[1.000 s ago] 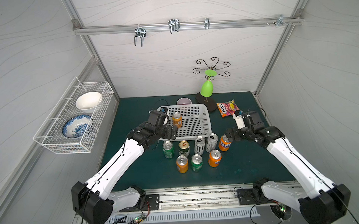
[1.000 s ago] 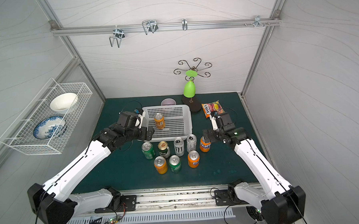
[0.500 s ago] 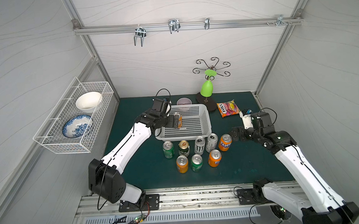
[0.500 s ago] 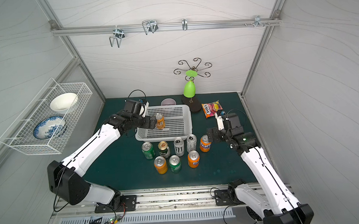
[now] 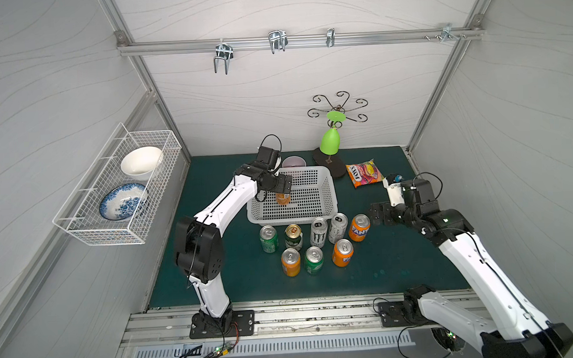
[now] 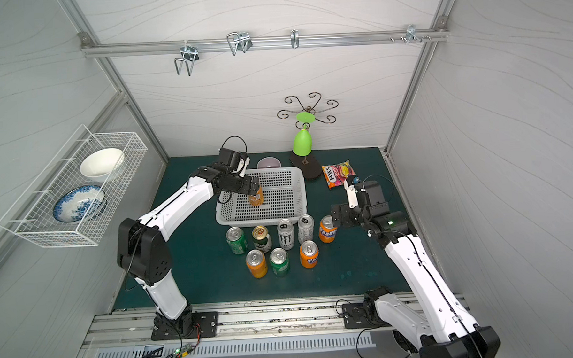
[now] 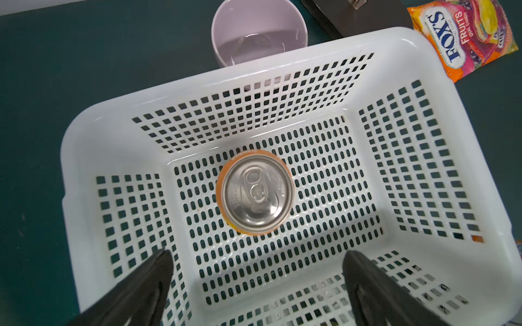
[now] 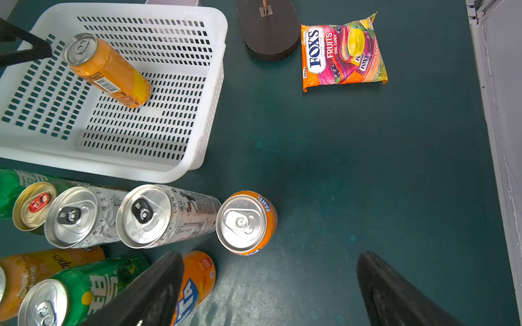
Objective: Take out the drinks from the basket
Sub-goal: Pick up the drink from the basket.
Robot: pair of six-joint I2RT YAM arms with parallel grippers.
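Note:
I need to bring my open left gripper down and a little outward over the orange can and close on its sides, as it is the only drink inside the basket.
The white basket stands at mid-table. One orange can stands upright in it. My left gripper hangs open just above that can, touching nothing. Several drinks stand in front of the basket, among them a green can, a silver-white can and an orange Fanta can. Right of the Fanta can my right gripper is open and empty.
A candy bag lies right of the basket. Behind the basket are a lavender bowl and a green goblet hanging upside down on a stand with a dark base. A wire rack with bowls hangs on the left wall.
My left arm has swung in over the basket, and its gripper now hangs above the orange can. My right gripper has drawn back to the right, away from the Fanta can.

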